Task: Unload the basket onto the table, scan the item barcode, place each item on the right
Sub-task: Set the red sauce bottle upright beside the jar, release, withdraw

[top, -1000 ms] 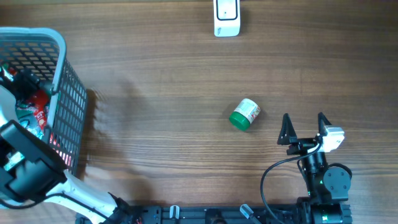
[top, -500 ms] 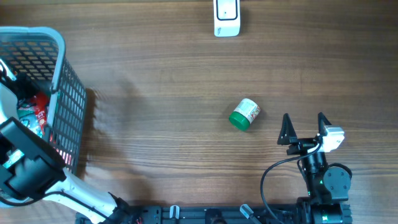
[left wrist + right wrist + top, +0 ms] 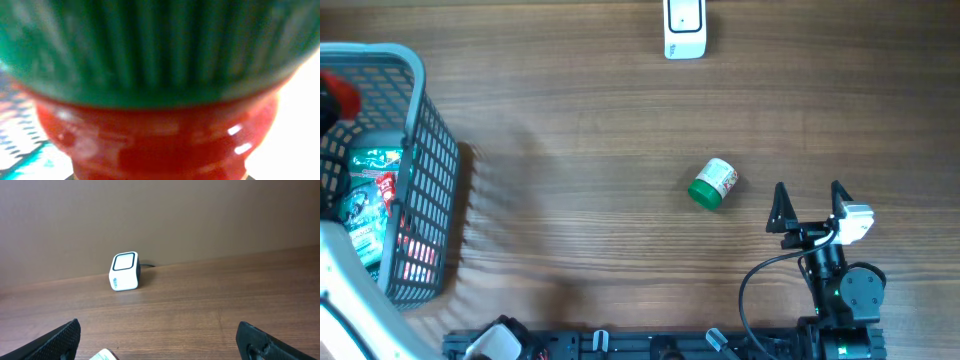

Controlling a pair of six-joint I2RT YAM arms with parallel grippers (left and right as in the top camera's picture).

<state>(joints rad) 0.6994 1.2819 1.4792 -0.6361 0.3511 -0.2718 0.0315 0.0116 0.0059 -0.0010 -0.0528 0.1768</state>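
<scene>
The bottle [image 3: 332,96] goes across in my left gripper next, then down and free, as open tabletop [image 3: 673,176] beside the jar lies below and to the gripper's right in the overhead view.
A red bottle [image 3: 155,135] with a ribbed green cap [image 3: 150,45] fills the left wrist view, blurred and very close, and hides my left gripper's fingers. Overhead, that red bottle [image 3: 332,96] shows at the far left edge above the basket [image 3: 418,120], lifted and held by my left gripper. A small jar with a green lid [image 3: 713,184] lies on its side mid-table. The white scanner [image 3: 684,27] stands at the far edge, also seen as the scanner [image 3: 124,271] in the right wrist view. My right gripper [image 3: 811,205] rests open, just right of the jar, with nothing in it.
The grey mesh basket holds a green packet [image 3: 365,190] and other red-labelled goods. My left arm's white link [image 3: 338,300] crosses the bottom left corner. The right arm's base and cable [image 3: 840,290] sit at the near edge.
The left gripper has closed on the red bottle inside the basket and moved up and left with it to the frame edge. The right arm and the jar have not moved.
</scene>
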